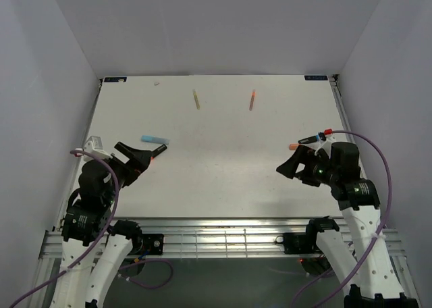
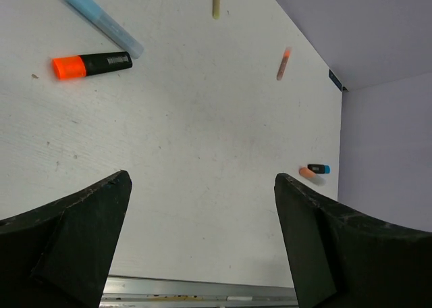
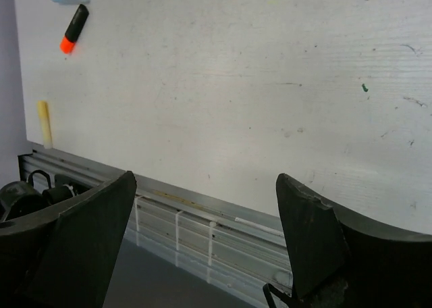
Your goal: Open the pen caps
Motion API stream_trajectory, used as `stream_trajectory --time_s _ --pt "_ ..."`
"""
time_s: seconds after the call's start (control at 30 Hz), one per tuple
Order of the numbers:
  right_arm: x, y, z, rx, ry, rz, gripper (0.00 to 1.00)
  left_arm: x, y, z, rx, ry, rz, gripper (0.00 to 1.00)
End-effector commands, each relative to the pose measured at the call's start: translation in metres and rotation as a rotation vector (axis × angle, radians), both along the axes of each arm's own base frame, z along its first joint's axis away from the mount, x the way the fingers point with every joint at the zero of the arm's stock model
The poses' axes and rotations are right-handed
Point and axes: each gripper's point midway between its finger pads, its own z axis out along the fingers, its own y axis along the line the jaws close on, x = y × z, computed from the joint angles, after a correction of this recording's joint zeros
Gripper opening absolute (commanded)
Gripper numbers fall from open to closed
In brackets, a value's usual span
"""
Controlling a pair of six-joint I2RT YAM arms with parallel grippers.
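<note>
My right gripper reaches outward and down for the orange stick pen next, onto its darker near end (image 1: 251,106). The orange far end stays clear, and the pen lies outward.
A black marker (image 2: 92,65) with an orange cap (image 2: 69,67) lies beside a pale blue marker (image 2: 102,20) at the left of the table. My left gripper (image 1: 138,163) stands open just short of them, with nothing between its fingers (image 2: 81,227). Near the right edge lie a stubby orange cap (image 1: 293,146) and a short black marker (image 1: 308,140) with a blue cap (image 2: 325,169). My right gripper (image 1: 289,163) hangs open and empty just in front of them, over the right part of the table. In the right wrist view a stubby yellow piece (image 3: 44,123) lies by that edge.
Two thin stick pens lie at the back, one yellow (image 1: 196,99) and one orange (image 1: 252,100). A tiny pale bit (image 1: 156,84) sits at the back left. A metal rail (image 3: 202,213) runs along the near edge. White walls enclose the table (image 1: 223,173).
</note>
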Motion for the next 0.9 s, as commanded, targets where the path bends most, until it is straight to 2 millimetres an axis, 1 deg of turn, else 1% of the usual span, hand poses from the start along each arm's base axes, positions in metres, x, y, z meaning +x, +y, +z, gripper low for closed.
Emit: stream_trajectory --time_s 0.0,0.03,0.07,0.1,0.13,0.17,0.27,0.3,0.33,0.37,0.4,0.43,0.47,0.5,0.53,0.57,0.6,0.63,0.67,0.7,0.73,0.77,0.83,0.87 --pt "0.036 -0.012 0.009 -0.072 -0.043 -0.055 0.90 0.004 0.004 -0.010 0.032 0.015 0.012 0.98" --pt "0.045 -0.009 0.011 -0.064 -0.046 -0.044 0.90 0.006 0.001 -0.014 0.032 0.029 -0.007 0.98" --pt "0.055 -0.006 0.016 -0.057 -0.056 -0.043 0.90 0.011 -0.001 -0.022 0.041 0.068 -0.015 0.98" --pt "0.073 0.001 0.015 -0.046 -0.054 -0.050 0.90 0.013 -0.003 -0.026 0.048 0.087 -0.023 0.98" --pt "0.084 0.005 0.015 -0.057 -0.055 -0.060 0.90 0.016 -0.004 -0.031 0.054 0.110 -0.029 0.98" --pt "0.105 0.010 0.016 -0.128 -0.045 -0.093 0.90 0.020 -0.008 -0.040 0.061 0.152 -0.044 0.98" --pt "0.134 0.031 0.017 -0.210 -0.027 -0.088 0.90 0.027 -0.012 -0.051 0.081 0.186 -0.074 0.98" --pt "0.158 0.043 0.017 -0.257 -0.023 -0.092 0.90 0.030 -0.015 -0.053 0.078 0.188 -0.090 0.98" --pt "0.170 0.047 0.016 -0.297 -0.019 -0.089 0.90 0.032 -0.017 -0.054 0.081 0.184 -0.102 0.98" --pt "0.186 0.051 -0.004 -0.347 0.029 -0.090 0.91 0.032 -0.020 -0.058 0.075 0.188 -0.120 0.98" --pt "0.201 0.051 -0.002 -0.377 0.013 -0.112 0.91 0.033 -0.027 -0.056 0.054 0.175 -0.156 0.98" --pt "0.221 0.056 0.018 -0.377 -0.037 -0.125 0.92 0.033 -0.031 -0.055 0.043 0.165 -0.170 0.98" --pt "0.239 0.056 0.002 -0.421 -0.009 -0.141 0.93 0.032 -0.034 -0.055 0.032 0.161 -0.186 0.98" --pt "0.251 0.060 0.003 -0.430 -0.017 -0.143 0.93 0.033 -0.037 -0.052 0.020 0.145 -0.198 0.98" --pt "0.273 0.067 0.027 -0.410 -0.073 -0.154 0.95 0.032 -0.041 -0.048 0.006 0.133 -0.217 0.98" --pt "0.284 0.069 0.029 -0.429 -0.082 -0.147 0.95 0.031 -0.042 -0.047 -0.008 0.130 -0.221 0.98" --pt "0.300 0.072 0.006 -0.467 -0.050 -0.144 0.97 0.031 -0.044 -0.045 -0.019 0.119 -0.229 0.98" --pt "0.311 0.073 0.005 -0.478 -0.052 -0.155 0.98 0.030 -0.048 -0.043 -0.034 0.114 -0.246 0.98" --pt "0.331 0.075 0.003 -0.494 -0.056 -0.164 1.00 0.029 -0.050 -0.041 -0.041 0.105 -0.255 0.98" --pt "0.341 0.077 0.002 -0.497 -0.065 -0.163 1.00 0.029 -0.051 -0.042 -0.049 0.103 -0.260 0.98" --pt "0.350 0.079 0.000 -0.501 -0.077 -0.162 0.94 0.028 -0.053 -0.041 -0.055 0.100 -0.269 0.98" --pt "0.364 0.082 -0.009 -0.505 -0.079 -0.164 0.90 0.027 -0.053 -0.039 -0.060 0.093 -0.271 0.98" --pt "0.377 0.082 -0.016 -0.529 -0.095 -0.172 0.86 0.026 -0.053 -0.041 -0.060 0.090 -0.272 0.98" --pt "0.385 0.082 -0.027 -0.537 -0.089 -0.174 0.86 0.026 -0.053 -0.039 -0.059 0.082 -0.268 0.98"
